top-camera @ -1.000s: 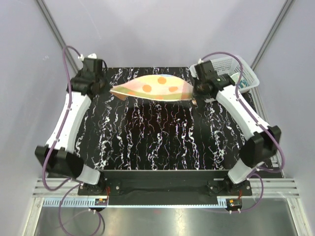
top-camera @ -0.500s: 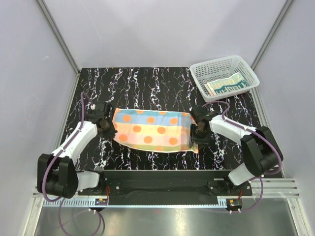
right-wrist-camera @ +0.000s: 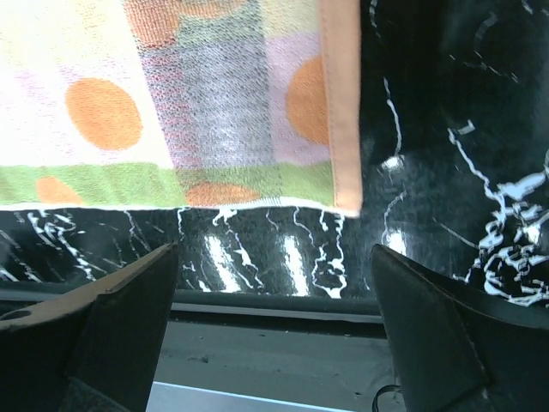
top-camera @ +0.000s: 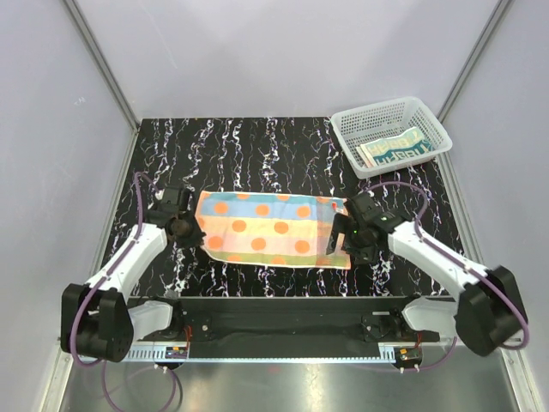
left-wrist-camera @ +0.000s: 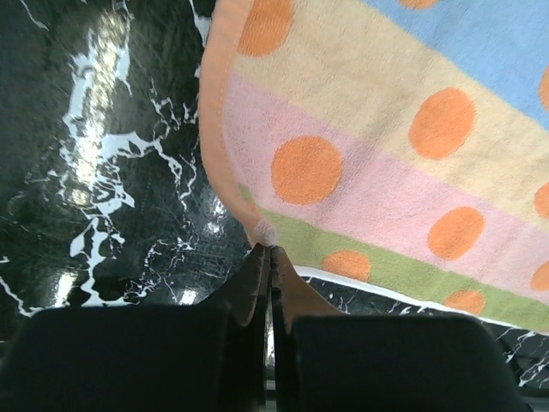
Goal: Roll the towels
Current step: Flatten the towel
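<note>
The open fingers still have only bare table between them, so I will next move my right gripper down and turn onto the orange towel's free near corner (top-camera: 348,266) (right-wrist-camera: 346,206).
The orange towel (top-camera: 273,230), with dots and blue, yellow, pink and green stripes, lies spread flat on the black marbled table (top-camera: 257,154). At its near left corner, my left gripper (top-camera: 197,233) is shut, its tips pinching that corner (left-wrist-camera: 264,232) of the towel (left-wrist-camera: 386,129). My right gripper (top-camera: 337,244) stands wide open just off the near right corner, with only bare table between its fingers (right-wrist-camera: 129,292). That corner of the towel (right-wrist-camera: 343,193) lies free ahead of it. The cream towel (top-camera: 396,149) with teal lettering lies in the white basket (top-camera: 347,120).
The white mesh basket stands at the table's far right corner. The table's near edge and a metal rail (right-wrist-camera: 283,343) run just below the right gripper. Grey walls close in the table on three sides.
Both arms carried the orange towel from the back of the table toward the near side and laid it flat. The right gripper opened, let go of its corner and backed off slightly.
</note>
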Available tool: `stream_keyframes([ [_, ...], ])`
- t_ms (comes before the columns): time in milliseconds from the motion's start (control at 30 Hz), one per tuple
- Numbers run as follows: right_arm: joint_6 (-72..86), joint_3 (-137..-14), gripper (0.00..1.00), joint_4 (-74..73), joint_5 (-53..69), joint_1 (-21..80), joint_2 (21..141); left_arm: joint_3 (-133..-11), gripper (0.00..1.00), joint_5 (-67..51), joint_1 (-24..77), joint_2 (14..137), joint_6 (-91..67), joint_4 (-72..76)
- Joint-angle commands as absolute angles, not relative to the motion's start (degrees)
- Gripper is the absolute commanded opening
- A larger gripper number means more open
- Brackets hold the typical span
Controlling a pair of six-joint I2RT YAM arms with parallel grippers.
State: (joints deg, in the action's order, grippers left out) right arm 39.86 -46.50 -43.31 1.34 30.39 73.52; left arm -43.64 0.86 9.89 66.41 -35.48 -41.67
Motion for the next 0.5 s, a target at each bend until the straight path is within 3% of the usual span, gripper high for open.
stream_keyframes([
  [0,45.61,-43.95,1.0,-45.0,-2.54,30.85,65.51,-40.26,0.05,-3.25,9.23,64.17,-38.23,-37.8],
  [67,47.89,-41.84,1.0,-45.53,-3.34,30.85,62.33,-38.33,0.24,-3.34,9.23,61.18,-39.37,-36.22],
  [133,51.39,-39.04,1.0,-45.44,-4.82,30.76,57.67,-37.27,0.34,-2.55,9.23,58.38,-40.16,-36.12],
  [167,52.29,-37.98,1.0,-45.0,-5.01,30.76,56.35,-37.09,0.54,-2.2,9.23,57.66,-40.43,-36.3],
  [267,54.58,-34.46,1.0,-42.28,-3.43,30.76,54.05,-36.13,0.88,-0.18,9.23,55.55,-42.36,-37.18],
  [467,56.95,-32.52,1.0,-41.4,-2.63,30.76,59.85,-33.4,0.91,2.63,8.97,56.07,-45.61,-37.27],
])
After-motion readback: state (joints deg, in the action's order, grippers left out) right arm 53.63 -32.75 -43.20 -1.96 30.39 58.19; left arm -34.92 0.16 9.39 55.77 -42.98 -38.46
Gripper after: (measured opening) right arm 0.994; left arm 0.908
